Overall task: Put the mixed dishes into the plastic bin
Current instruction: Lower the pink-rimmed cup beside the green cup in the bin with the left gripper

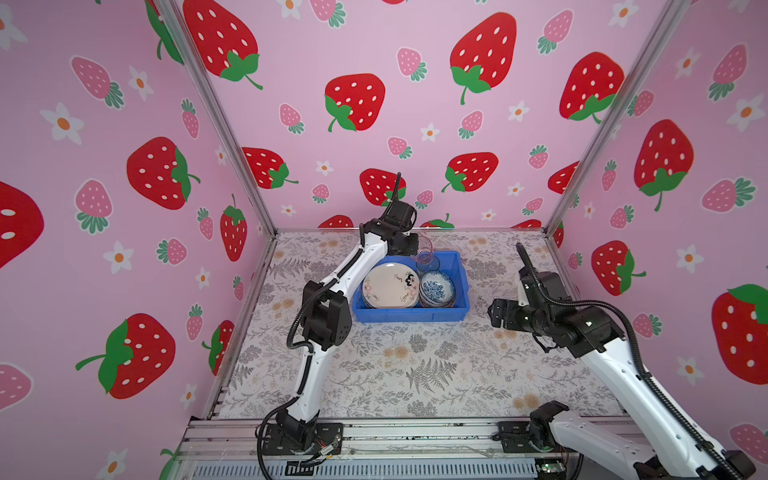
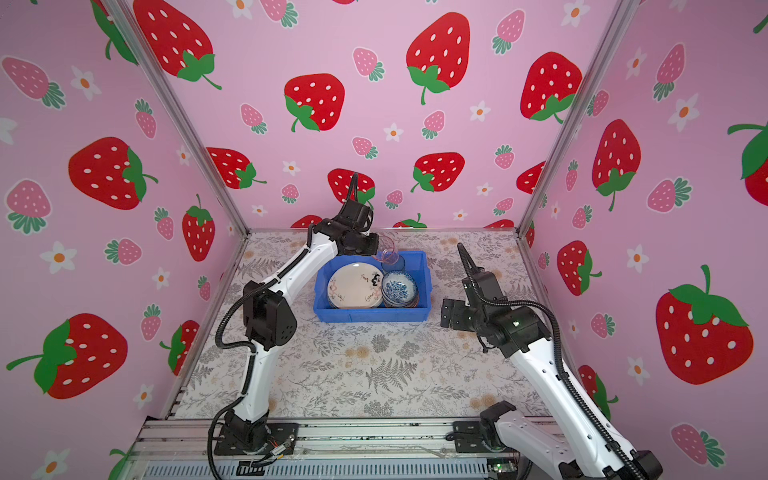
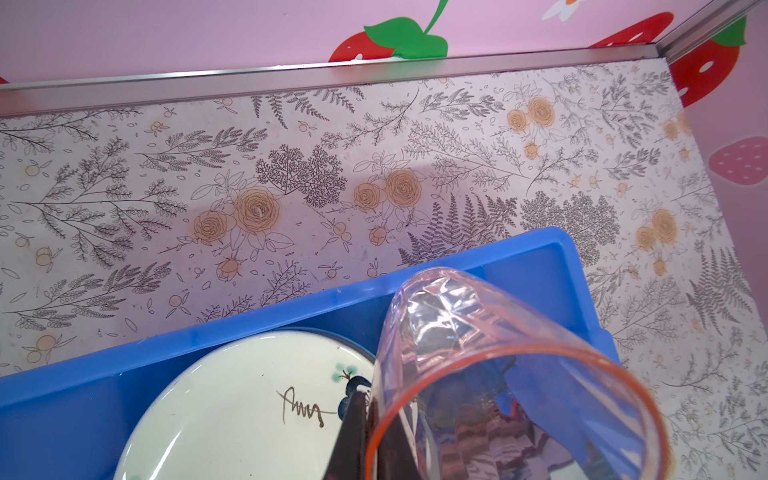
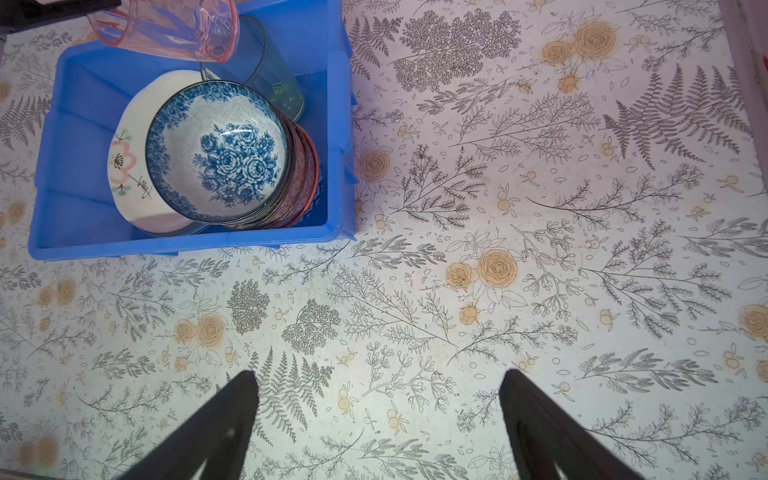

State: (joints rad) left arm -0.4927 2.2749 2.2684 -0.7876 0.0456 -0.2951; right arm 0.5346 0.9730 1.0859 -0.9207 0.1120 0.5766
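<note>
The left gripper moves down next, slides the pink glass cup inside and releases its rim, as the green glass cup's opening (image 1: 430, 261) sits below the pink glass cup.
The blue plastic bin (image 1: 409, 314) (image 2: 370, 314) sits mid-table. Inside lie a cream floral plate (image 1: 388, 286) (image 3: 232, 407) and, to its right, a stack of bowls topped by a blue-white bowl (image 1: 436, 287) (image 4: 216, 153). A green glass cup (image 4: 270, 70) lies in the bin's far right corner. My left gripper (image 3: 370, 399) (image 1: 415, 243) is shut on the rim wall of a pink glass cup (image 3: 498, 332) (image 1: 424, 249) (image 4: 166, 29), holding it tilted above the bin's far edge. My right gripper (image 4: 378, 378) (image 1: 492, 313) hangs open over the table, right of the bin, holding nothing.
The floral tabletop (image 1: 415, 365) is enclosed by strawberry-patterned walls on three sides, with a metal rail (image 3: 332, 72) along the back edge just behind the bin. Both arm bases are bolted to the front rail (image 1: 415, 432).
</note>
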